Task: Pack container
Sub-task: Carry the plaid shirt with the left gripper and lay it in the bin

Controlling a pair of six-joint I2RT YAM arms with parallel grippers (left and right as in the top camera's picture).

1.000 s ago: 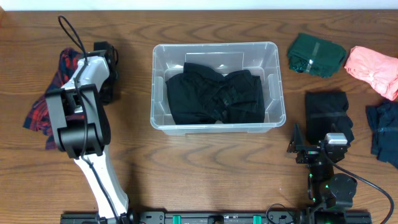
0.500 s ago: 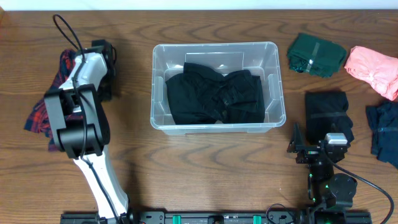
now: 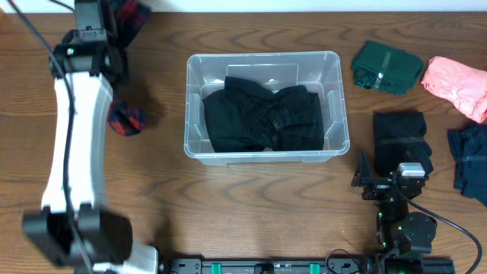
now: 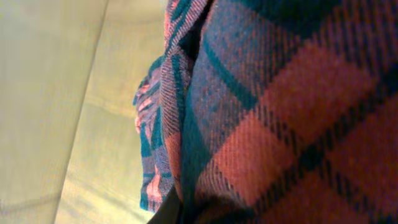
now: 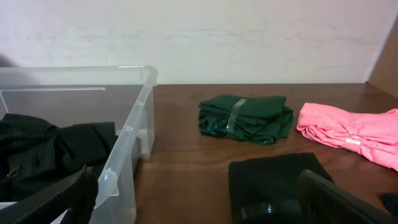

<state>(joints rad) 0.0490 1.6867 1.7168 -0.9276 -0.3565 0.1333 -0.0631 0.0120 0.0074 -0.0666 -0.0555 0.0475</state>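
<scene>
The left gripper swings to the right in the overhead view over the container's black garment (image 3: 263, 117) next, then goes down, as the plaid garment still hangs outside the container.
The clear container (image 3: 335, 106) stands mid-table with a crumpled black garment (image 3: 262, 118) inside; it also shows at the left of the right wrist view (image 5: 134, 124). My left gripper (image 3: 97, 19) is raised at the far left, left of the container, shut on a red and navy plaid garment (image 3: 125, 118) that hangs below it. The plaid cloth (image 4: 280, 112) fills the left wrist view. My right gripper (image 3: 388, 185) is open and empty, low at the front right, pointing at a folded black garment (image 5: 273, 180).
Right of the container lie a folded green garment (image 3: 386, 67), a pink garment (image 3: 456, 85), the folded black garment (image 3: 399, 137) and a navy garment (image 3: 472, 164) at the right edge. A pale wall runs behind the table's far edge.
My left arm has risen and swung toward the far edge, lifting the plaid garment off the table. The right arm has not moved.
</scene>
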